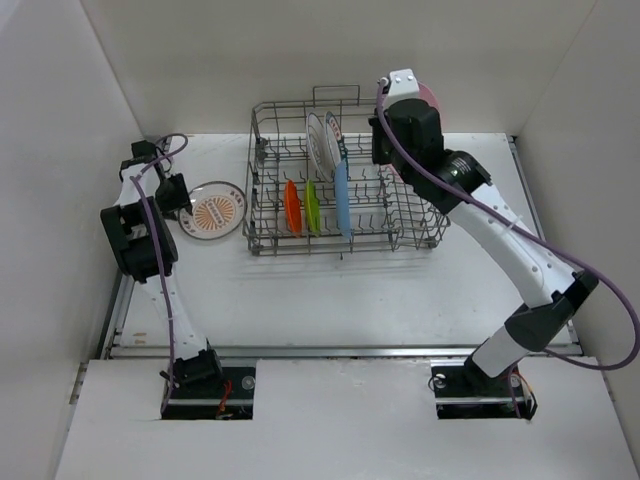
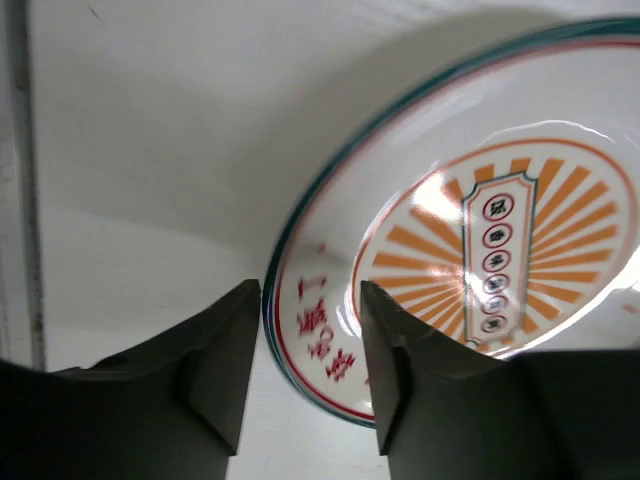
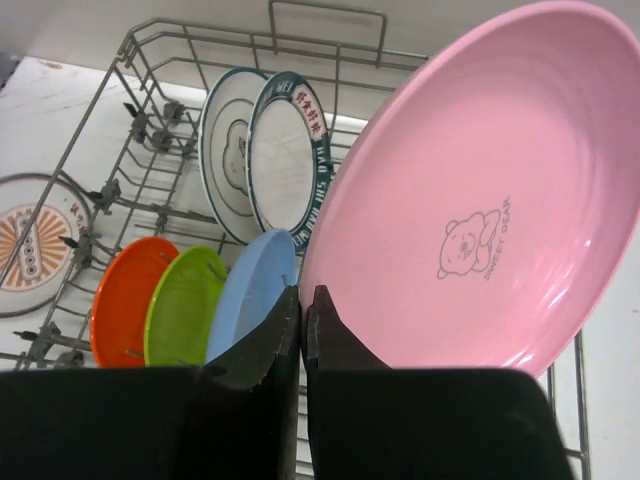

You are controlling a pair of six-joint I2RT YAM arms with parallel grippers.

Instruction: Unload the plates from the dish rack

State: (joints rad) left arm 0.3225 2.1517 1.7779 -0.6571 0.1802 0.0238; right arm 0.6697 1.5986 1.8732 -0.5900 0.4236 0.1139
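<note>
My right gripper moves back over the light blue plate (image 1: 342, 197) next, past the rack's near side, then down to the table, where bare space lies open.
The grey wire dish rack (image 1: 295, 104) stands mid-table. In it stand an orange plate (image 1: 292, 207), a green plate (image 1: 312, 207), a light blue plate (image 1: 342, 197) and two white patterned plates (image 1: 325, 140). My right gripper (image 3: 305, 295) is shut on the rim of the pink plate (image 3: 480, 200) and holds it tilted above the rack's right part. The white sunburst plate (image 1: 213, 210) lies flat on the table left of the rack. My left gripper (image 2: 310, 290) is open, its jaws on either side of that plate's rim (image 2: 290, 340).
White walls enclose the table on the left, back and right. The rack's raised wire sides and handle (image 3: 326, 8) stand close below and behind the pink plate. The left arm's cable (image 1: 165, 150) loops near the back-left corner.
</note>
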